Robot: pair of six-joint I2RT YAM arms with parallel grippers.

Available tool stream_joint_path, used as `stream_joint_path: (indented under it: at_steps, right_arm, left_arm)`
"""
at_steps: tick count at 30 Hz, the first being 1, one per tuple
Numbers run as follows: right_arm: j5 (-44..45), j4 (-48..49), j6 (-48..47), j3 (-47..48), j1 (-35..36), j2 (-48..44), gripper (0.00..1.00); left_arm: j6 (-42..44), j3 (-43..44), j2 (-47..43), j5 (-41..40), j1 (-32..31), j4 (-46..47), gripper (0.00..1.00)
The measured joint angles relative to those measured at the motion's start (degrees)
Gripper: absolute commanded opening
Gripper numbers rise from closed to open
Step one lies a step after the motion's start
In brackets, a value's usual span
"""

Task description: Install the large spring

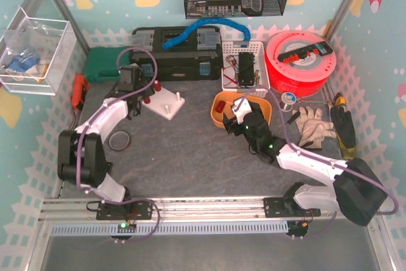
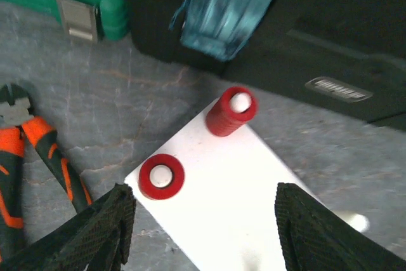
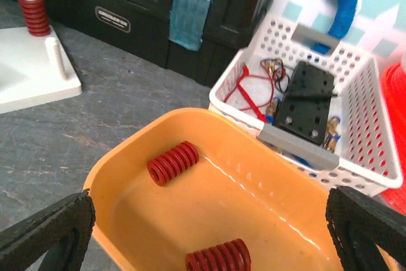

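The robot's right gripper will next move outward and down into the orange bin, turning to set its fingers astride the large red spring (image 1: 220,106) (image 3: 173,163), because the spring lies at an angle to the fingers.
A white base plate (image 1: 166,103) with pegs lies at the back left. In the left wrist view the plate (image 2: 241,201) carries a red spring (image 2: 229,111) on one peg and another red spring (image 2: 161,176) on another. My left gripper (image 2: 203,233) is open and empty just above the plate. An orange bin (image 3: 127,157) holds two loose red springs of about the same thickness (image 3: 219,261). My right gripper (image 3: 209,230) is open and empty above the bin (image 1: 219,115). A bare white peg (image 3: 57,58) stands on the plate's near side.
A black toolbox (image 1: 177,55) and a green case (image 1: 104,65) stand behind the plate. Orange-handled cutters (image 2: 38,150) lie to its left. A white basket (image 3: 317,93) of parts sits behind the bin. A red spool (image 1: 298,61), gloves (image 1: 314,125) and a tape roll (image 1: 119,139) are nearby.
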Motion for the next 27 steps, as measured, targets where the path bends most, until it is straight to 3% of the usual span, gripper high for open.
stream_joint_path:
  at_steps: [5, 11, 20, 27]
  right_arm:
    - [-5.2, -7.0, 8.2, 6.4, -6.1, 5.6, 0.99]
    - [-9.9, -11.8, 20.8, 11.5, -10.9, 11.8, 0.91]
    - [-16.7, -12.7, 33.1, 16.4, -13.0, 21.6, 0.61]
    - [-21.1, -9.6, 36.8, 20.2, -14.9, 29.0, 0.56]
  left_arm:
    - [-1.9, -6.7, -12.2, 3.4, -0.1, 5.2, 0.87]
    - [-5.4, -22.6, -25.5, 10.0, -2.3, 17.5, 0.99]
    - [-6.3, -36.3, -29.7, 13.6, -11.7, 30.5, 0.99]
    - [-4.7, -40.6, -31.6, 13.0, -14.8, 37.0, 0.99]
